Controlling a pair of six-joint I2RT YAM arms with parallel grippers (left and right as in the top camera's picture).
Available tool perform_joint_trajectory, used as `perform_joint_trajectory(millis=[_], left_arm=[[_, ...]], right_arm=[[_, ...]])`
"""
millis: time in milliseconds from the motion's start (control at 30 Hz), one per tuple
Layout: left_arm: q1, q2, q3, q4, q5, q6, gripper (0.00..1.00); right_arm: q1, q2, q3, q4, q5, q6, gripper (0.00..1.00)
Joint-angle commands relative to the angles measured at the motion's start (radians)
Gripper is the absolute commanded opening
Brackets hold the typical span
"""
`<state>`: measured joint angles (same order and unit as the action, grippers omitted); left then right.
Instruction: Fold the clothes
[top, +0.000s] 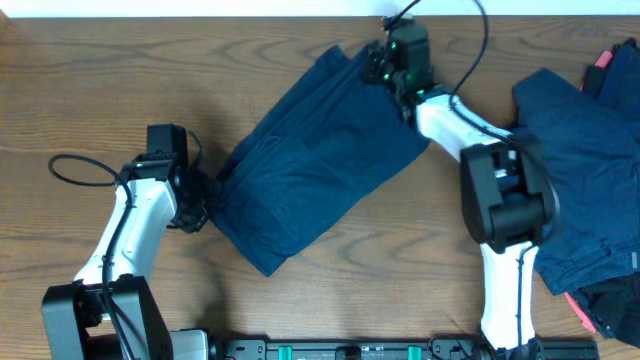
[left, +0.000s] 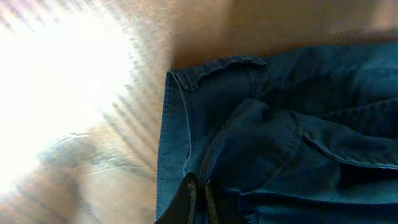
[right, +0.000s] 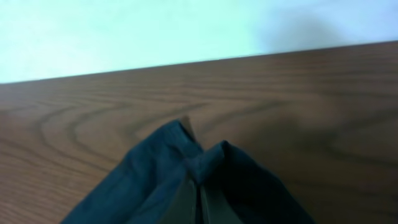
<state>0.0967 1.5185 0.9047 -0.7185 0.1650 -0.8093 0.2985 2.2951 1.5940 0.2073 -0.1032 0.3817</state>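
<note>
I need to move my left gripper a little toward the bare wood and let go of the cloth there, because the pinched fold ends short of the stitched edge below it.
A dark blue garment (top: 315, 160), folded into a long slab, lies diagonally across the middle of the brown table. My left gripper (top: 200, 200) is shut on its lower-left edge; the left wrist view shows the fingers (left: 200, 199) pinching the blue cloth (left: 280, 137) near a stitched hem. My right gripper (top: 385, 65) is shut on the garment's far upper corner; the right wrist view shows the fingers (right: 200, 202) pinching a bunched fold of blue cloth (right: 155, 180) just above the table.
A pile of other dark blue clothes (top: 585, 170) lies at the right edge, with red pieces (top: 602, 58) showing beside it. The table's far edge meets a white wall (right: 124, 31) just behind the right gripper. Bare wood (top: 100, 80) lies at left.
</note>
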Motion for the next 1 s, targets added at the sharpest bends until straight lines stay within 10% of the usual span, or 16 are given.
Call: perform_joint_trajectory(millis=[0, 233, 700, 967], left_arm=[[0.013, 0.013, -0.025, -0.021, -0.088, -0.012, 0.06], [0.013, 0.013, -0.025, -0.017, -0.101, -0.012, 0.07], [0.013, 0.013, -0.025, 0.104, -0.177, -0.012, 0.22], [0.013, 0.013, -0.025, 0.101, -0.177, -0.012, 0.26]], right_arm=[[0.003, 0.041, 0.009, 0.035, 0.031, -0.016, 0.12], [-0.014, 0.016, 0.009, 0.003, 0.032, -0.043, 0.99], [-0.214, -0.24, 0.005, -0.798, 0.035, -0.059, 0.99], [-0.22, -0.229, -0.112, -0.846, -0.097, -0.23, 0.9]])
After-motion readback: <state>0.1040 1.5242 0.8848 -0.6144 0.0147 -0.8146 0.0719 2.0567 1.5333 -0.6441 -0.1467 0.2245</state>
